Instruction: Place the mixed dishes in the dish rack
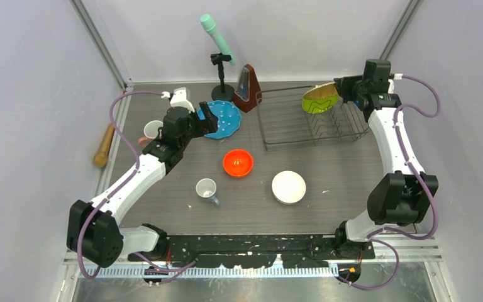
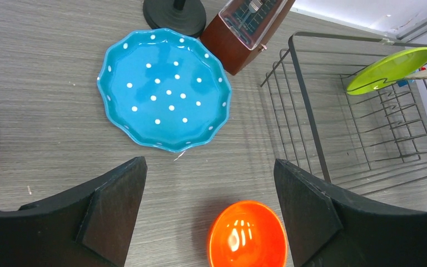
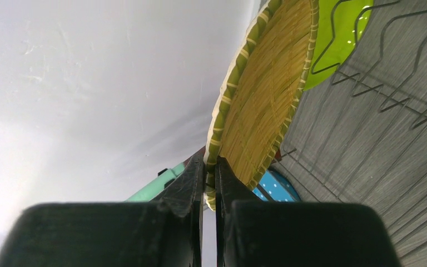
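Note:
The yellow-rimmed plate [image 3: 261, 94] still hangs above the rack's wires, so my right gripper moves down toward the near side of the lime-green plate next and releases the yellow-rimmed plate's rim.
My right gripper [image 3: 210, 167] is shut on the rim of the yellow-rimmed plate [image 3: 261, 94] and holds it tilted over the dish rack [image 1: 263, 123], at its back right. The lime-green plate [image 3: 342, 28] leans among the rack's prongs just behind it, and also shows in the left wrist view [image 2: 386, 69]. My left gripper [image 2: 208, 172] is open and empty above the table, between the blue white-dotted plate [image 2: 164, 89] and the orange bowl [image 2: 247, 236]. The white bowl [image 1: 288, 187], the small white cup [image 1: 206, 188] and the pink mug [image 1: 153, 130] stand on the table.
The brown metronome [image 1: 246, 88] stands against the rack's left back corner. A black stand [image 1: 222, 88] holding a teal microphone [image 1: 217, 38] is behind the blue plate. The wooden rolling pin [image 1: 104, 145] lies at the table's left edge.

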Available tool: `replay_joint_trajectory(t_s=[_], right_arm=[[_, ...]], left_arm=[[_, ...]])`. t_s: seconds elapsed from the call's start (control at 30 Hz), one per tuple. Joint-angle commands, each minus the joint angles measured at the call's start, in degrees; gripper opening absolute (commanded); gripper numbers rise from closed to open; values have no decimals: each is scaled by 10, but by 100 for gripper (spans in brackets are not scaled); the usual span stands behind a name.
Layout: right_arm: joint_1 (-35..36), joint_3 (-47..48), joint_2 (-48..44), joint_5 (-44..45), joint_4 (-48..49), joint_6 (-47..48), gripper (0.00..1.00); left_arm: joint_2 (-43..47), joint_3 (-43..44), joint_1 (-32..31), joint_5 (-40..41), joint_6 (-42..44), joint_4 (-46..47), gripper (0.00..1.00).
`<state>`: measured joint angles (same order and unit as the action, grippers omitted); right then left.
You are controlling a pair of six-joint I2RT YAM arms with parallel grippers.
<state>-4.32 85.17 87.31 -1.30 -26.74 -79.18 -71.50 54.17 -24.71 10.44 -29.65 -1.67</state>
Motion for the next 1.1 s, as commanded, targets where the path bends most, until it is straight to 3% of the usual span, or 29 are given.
replay_joint_trajectory(t_s=[0.0,0.43,0.5,0.63,0.7,0.87,1.07], right_arm=[[-4,-7,13,7,52,7,0],[-7,-24,59,9,59,4,3],[-7,-25,63,10,58,2,9],[-7,-21,71,10,58,-3,38],[-7,-17,79,8,58,-6,45],[-7,0,97,2,60,-8,50],[-8,20,114,2,61,-8,72]], left_arm=[[4,0,3,8,-4,23,87],[-11,2,3,6,-4,23,87],[-17,3,3,5,-5,21,87],[-21,3,3,5,-7,22,87],[-22,2,3,5,-7,22,87],[-25,2,3,8,-4,22,87],[-34,5,6,14,-4,19,88]])
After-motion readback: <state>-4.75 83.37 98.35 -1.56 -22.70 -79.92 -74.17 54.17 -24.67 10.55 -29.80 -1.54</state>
